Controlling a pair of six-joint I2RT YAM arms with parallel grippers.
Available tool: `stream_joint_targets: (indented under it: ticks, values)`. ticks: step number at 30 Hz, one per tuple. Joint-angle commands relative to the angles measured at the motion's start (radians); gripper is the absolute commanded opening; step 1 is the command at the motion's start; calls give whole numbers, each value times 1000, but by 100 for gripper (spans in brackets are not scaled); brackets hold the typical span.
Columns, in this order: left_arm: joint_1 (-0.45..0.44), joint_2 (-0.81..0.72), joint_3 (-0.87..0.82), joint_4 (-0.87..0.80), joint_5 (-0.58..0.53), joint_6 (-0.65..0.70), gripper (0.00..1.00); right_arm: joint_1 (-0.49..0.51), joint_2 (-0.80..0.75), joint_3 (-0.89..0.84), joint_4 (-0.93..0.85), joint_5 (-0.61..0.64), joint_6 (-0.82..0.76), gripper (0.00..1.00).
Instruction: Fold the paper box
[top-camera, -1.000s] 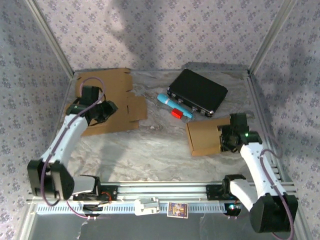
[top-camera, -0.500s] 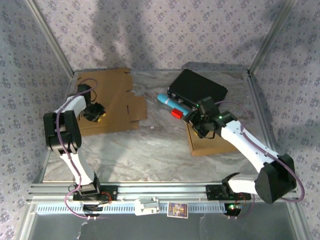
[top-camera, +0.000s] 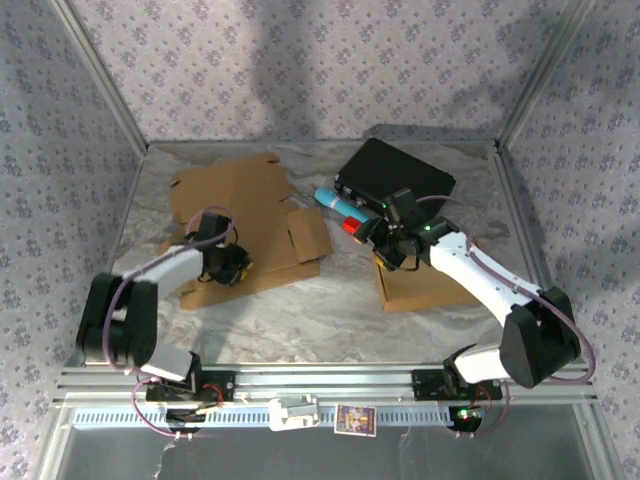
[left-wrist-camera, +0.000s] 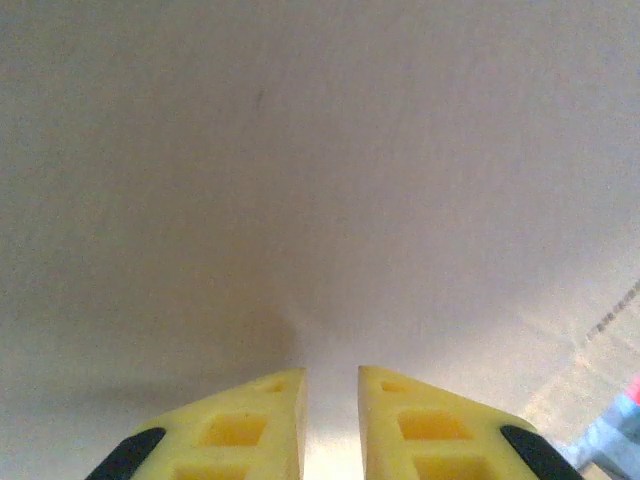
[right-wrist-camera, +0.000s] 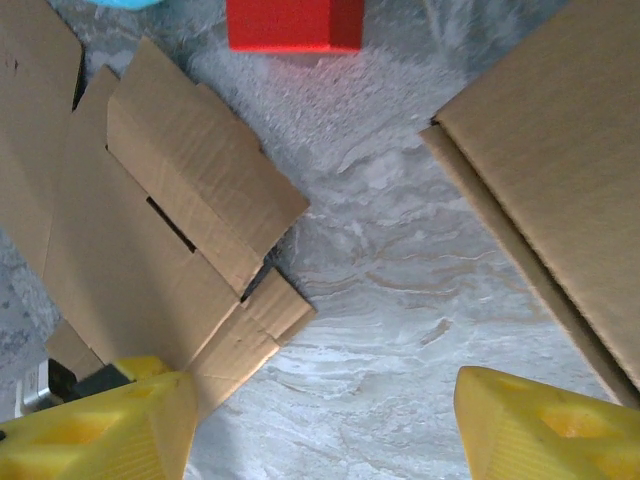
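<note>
My right gripper lowers across onto the flap's near edge (top-camera: 313, 257) (right-wrist-camera: 265, 258) next, cut free of its neighbour. The box's flap lies below my right gripper, toward the left gripper.
The paper box (top-camera: 240, 215) is a flat brown cardboard blank on the left half of the marble table (top-camera: 300, 310), flaps spread. My left gripper (top-camera: 240, 267) rests at its near edge. In the left wrist view the cardboard face (left-wrist-camera: 320, 180) lies right ahead and the left gripper (left-wrist-camera: 332, 385) has its yellow fingertips (left-wrist-camera: 270, 410) a narrow gap apart; I cannot tell whether they pinch any card. My right gripper (top-camera: 384, 248) hovers open over bare table, its fingers (right-wrist-camera: 100, 430) wide apart, between the blank's flap corner (right-wrist-camera: 250, 320) and a second folded cardboard piece (top-camera: 420, 280).
A black case (top-camera: 395, 180) lies at the back right. A blue marker (top-camera: 338, 205) and a red block (top-camera: 352, 227) lie just in front of it, close to my right gripper; the red block (right-wrist-camera: 295, 25) sits just ahead of its fingers. Metal frame rails border the table.
The paper box has slid right and turned, its flaps now nearer the middle. My left arm swung down to the box's near edge, jaws narrowing. The right gripper shifted well to the left.
</note>
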Motion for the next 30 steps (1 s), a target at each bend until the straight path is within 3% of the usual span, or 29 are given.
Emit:
stream_joint_targets:
  ticks: [1,5,11,14,19,30]
  values:
    - [-2,-124,18,-43,-113,-176,23,25,53,22,62,-49,6,70]
    - [65,-146,88,-63,-40,-116,26,81,91,-5,163,-32,75,68]
    - [319,-47,259,-212,46,225,27,138,193,-73,455,-1,242,65]
    - [387,64,357,-269,53,399,27,154,259,-117,608,24,333,63]
    - [403,214,395,-230,83,499,24,178,324,-169,777,106,408,61]
    - [405,317,325,-200,85,539,23,207,434,-183,913,134,485,57]
